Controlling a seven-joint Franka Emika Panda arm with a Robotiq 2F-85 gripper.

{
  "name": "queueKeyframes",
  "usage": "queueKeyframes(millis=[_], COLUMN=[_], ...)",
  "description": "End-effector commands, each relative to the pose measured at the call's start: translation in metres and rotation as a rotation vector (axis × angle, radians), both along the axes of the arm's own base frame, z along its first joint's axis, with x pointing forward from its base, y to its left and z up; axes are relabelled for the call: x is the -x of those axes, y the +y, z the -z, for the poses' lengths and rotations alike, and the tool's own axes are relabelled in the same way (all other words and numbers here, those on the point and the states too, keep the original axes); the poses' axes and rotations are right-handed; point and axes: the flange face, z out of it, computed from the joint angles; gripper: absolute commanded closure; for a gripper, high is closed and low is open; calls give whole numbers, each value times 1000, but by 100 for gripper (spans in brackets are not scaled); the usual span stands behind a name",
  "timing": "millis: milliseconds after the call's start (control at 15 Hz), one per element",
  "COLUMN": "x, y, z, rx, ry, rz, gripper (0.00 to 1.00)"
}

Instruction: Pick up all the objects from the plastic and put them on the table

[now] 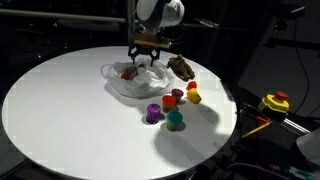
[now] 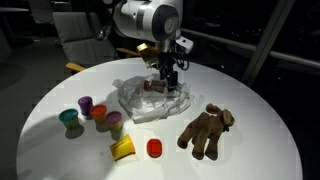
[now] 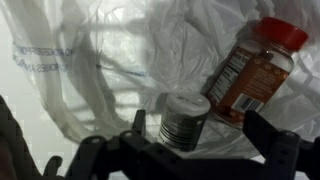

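The gripper is above the small silver can (image 3: 184,121), which is already lined up between the open fingers, so next the gripper will go down further around the can's sides and close.
A crumpled clear plastic bag (image 1: 135,84) lies in the middle of the round white table and shows in both exterior views (image 2: 148,102). In the wrist view a small silver can (image 3: 184,121) and a spice jar with a red lid (image 3: 254,72) lie on the plastic (image 3: 120,60). My gripper (image 3: 198,138) is open, low over the plastic, with its fingers on either side of the can but not touching it. It shows in both exterior views (image 1: 146,58) (image 2: 165,80).
A brown stuffed toy (image 2: 205,130) lies on the table beside the plastic. Several small coloured cups (image 2: 92,113) stand together, with a yellow cup (image 2: 122,148) and a red lid (image 2: 154,148) near the table edge. A yellow and red device (image 1: 275,102) sits off the table.
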Motion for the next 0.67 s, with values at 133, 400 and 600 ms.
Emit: queueKeyframes(millis=[133,400,600], x=[-24,-30,-34], y=[-11,-20,-22], z=[9,17,21], rx=[9,22,26], ry=[12,15,15], rz=[79,120,136], gripper=[0,0,25])
